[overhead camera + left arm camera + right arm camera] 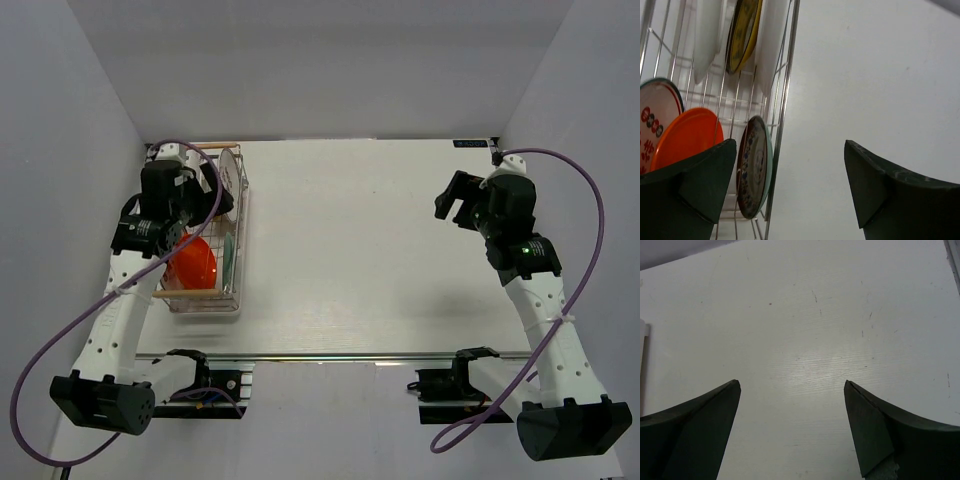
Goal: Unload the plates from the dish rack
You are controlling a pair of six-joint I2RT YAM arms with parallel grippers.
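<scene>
My left gripper needs to move back and down onto the upper rim of the small blue patterned plate (pixel 229 254) (pixel 755 167), because there is a gap between it and the orange-red plate.
The silver wire dish rack (pixel 240 215) stands at the table's left side, with wooden handles at both ends. Plates stand on edge in it. In the left wrist view I see the small blue patterned plate (pixel 755 167), the orange-red plate (pixel 687 137), the white plate with red-green marks (pixel 655 115), the yellow-brown plate (pixel 742 32) and white plates (pixel 707 35). The orange-red plate (pixel 192 262) also shows from above. My left gripper (pixel 790 175) is open above the rack's right rim (pixel 782 110), holding nothing. My right gripper (pixel 792 415) is open and empty over bare table at the right (pixel 455 200).
The white table (pixel 380 250) runs between grey walls on the left, right and back. A metal rail (pixel 340 356) lines the near edge. Purple cables loop from both arms.
</scene>
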